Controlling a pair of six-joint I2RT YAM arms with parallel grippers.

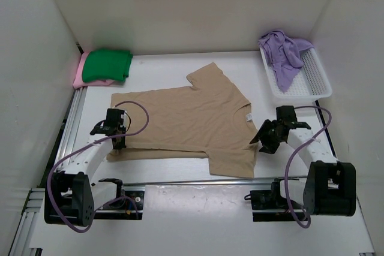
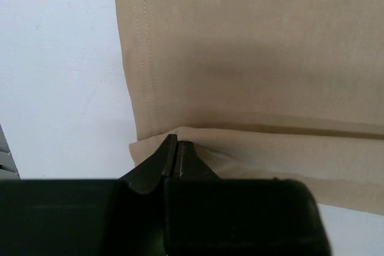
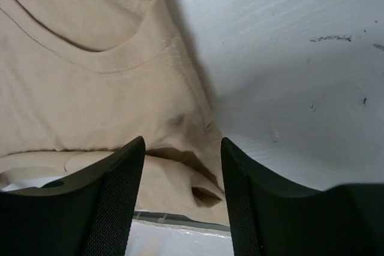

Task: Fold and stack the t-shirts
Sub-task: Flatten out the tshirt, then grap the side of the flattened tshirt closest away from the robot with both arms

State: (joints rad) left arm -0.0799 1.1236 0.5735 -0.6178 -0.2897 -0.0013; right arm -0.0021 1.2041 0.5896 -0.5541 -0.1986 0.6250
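Note:
My right gripper needs to move back and down onto the near corner of the near sleeve, because that sleeve still sticks out past the folded edge.
A tan t-shirt [image 1: 192, 121] lies spread flat mid-table, collar to the right, its near long edge folded over. My left gripper [image 1: 120, 142] is at the shirt's near-left hem corner. Its fingertips [image 2: 177, 148] are shut on the folded tan cloth [image 2: 252, 58]. My right gripper [image 1: 264, 139] hovers at the shirt's right end by the collar. It stands open [image 3: 183, 160], with rumpled tan cloth [image 3: 90, 88] lying loose below and nothing gripped. A folded dark green t-shirt [image 1: 107, 66] rests on a pink t-shirt [image 1: 78, 77] at the back left. A lavender t-shirt [image 1: 285, 55] lies crumpled in the basket.
A white mesh basket [image 1: 312, 82] stands at the back right, close behind my right arm. White walls enclose the table on the left, back and right. A metal rail [image 1: 69, 127] runs along the left edge.

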